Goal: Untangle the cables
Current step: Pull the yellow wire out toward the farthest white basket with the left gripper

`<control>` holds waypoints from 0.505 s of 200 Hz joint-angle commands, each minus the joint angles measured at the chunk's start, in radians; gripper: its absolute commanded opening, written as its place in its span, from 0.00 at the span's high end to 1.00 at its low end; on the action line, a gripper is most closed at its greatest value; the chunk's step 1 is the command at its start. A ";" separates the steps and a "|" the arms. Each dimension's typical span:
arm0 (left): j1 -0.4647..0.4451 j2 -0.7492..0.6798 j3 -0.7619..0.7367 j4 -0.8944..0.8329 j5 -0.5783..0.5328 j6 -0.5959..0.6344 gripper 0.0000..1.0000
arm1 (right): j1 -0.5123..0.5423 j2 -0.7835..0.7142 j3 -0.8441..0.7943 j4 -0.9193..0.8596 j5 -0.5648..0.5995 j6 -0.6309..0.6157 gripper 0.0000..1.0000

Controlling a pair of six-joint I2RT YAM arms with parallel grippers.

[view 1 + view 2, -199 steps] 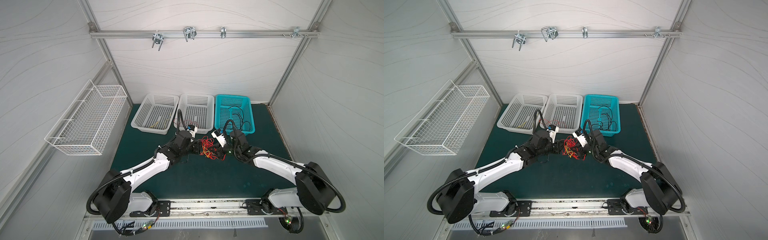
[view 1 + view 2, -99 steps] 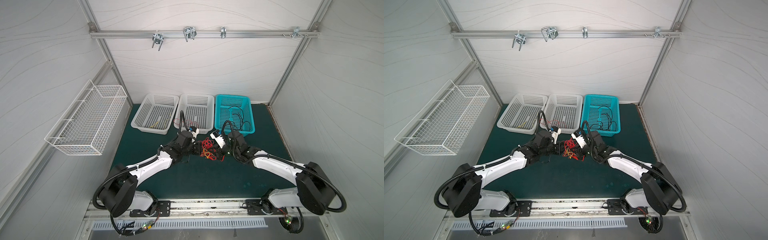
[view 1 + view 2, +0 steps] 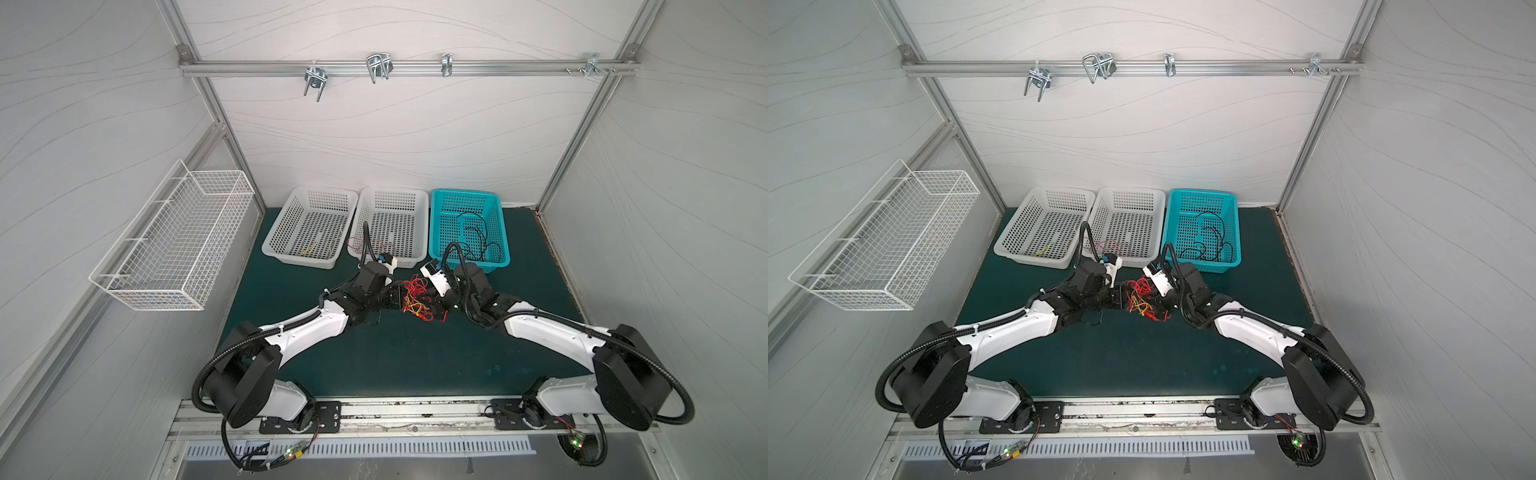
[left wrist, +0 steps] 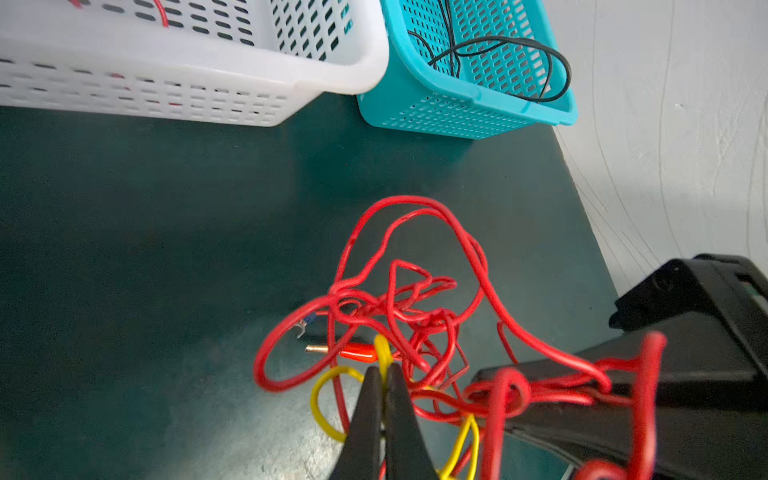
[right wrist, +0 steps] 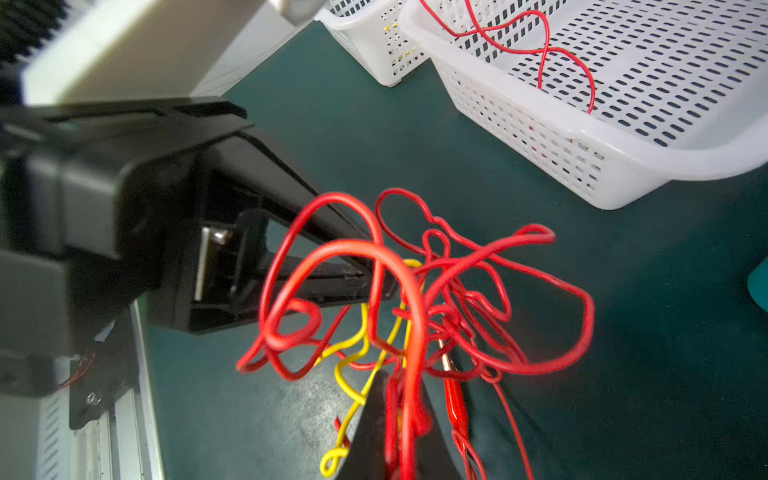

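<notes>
My left gripper will next move away from the red loops, outward over the white end basket [image 3: 311, 235], and let go of its cable, because a yellow cable is already there.
The cables [image 3: 415, 300] [image 3: 1139, 299] form a red and yellow tangle held just above the green mat between both grippers. In the left wrist view my left gripper [image 4: 384, 368] is shut on a yellow cable [image 4: 382, 352], with the red loops [image 4: 415, 307] bunched just beyond the tips. My right gripper [image 5: 400, 381] is shut on a bundle of red cables [image 5: 411, 332], while a yellow strand [image 5: 353, 374] hangs beside it. In both top views the left gripper [image 3: 397, 300] and right gripper [image 3: 433, 305] face each other across the tangle.
Three baskets line the back of the mat: a white basket [image 3: 282, 224] holding a yellow cable, a middle white basket [image 3: 422, 224] holding a red cable, and a teal basket [image 3: 500, 232] holding black cables [image 3: 473, 232]. A wire basket [image 3: 174, 245] hangs on the left wall.
My left gripper has reached right into the tangle and its jaws have closed on the yellow cable. The right gripper has kept its hold on the red cables.
</notes>
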 commanded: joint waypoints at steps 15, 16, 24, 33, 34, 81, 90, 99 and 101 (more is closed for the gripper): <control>-0.005 -0.130 0.050 -0.157 -0.233 0.047 1.00 | -0.014 0.027 0.025 0.026 0.225 0.052 1.00; -0.005 -0.133 0.051 -0.160 -0.240 0.047 1.00 | -0.016 0.029 0.024 0.026 0.229 0.054 1.00; -0.003 -0.163 0.054 -0.185 -0.283 0.055 1.00 | -0.026 0.036 0.017 0.026 0.244 0.068 1.00; 0.000 -0.198 0.051 -0.209 -0.321 0.063 1.00 | -0.035 0.041 0.006 0.028 0.254 0.080 1.00; 0.000 -0.201 0.051 -0.211 -0.323 0.064 1.00 | -0.038 0.041 0.005 0.028 0.255 0.081 1.00; 0.052 -0.376 0.020 -0.290 -0.440 0.083 1.00 | -0.082 0.040 -0.022 -0.001 0.323 0.099 1.00; 0.073 -0.408 0.017 -0.310 -0.460 0.076 1.00 | -0.094 0.040 -0.025 -0.012 0.342 0.105 1.00; 0.095 -0.435 0.012 -0.330 -0.479 0.065 1.00 | -0.109 0.042 -0.028 -0.018 0.364 0.122 1.00; 0.099 -0.440 0.012 -0.334 -0.482 0.063 1.00 | -0.112 0.043 -0.029 -0.020 0.368 0.125 1.00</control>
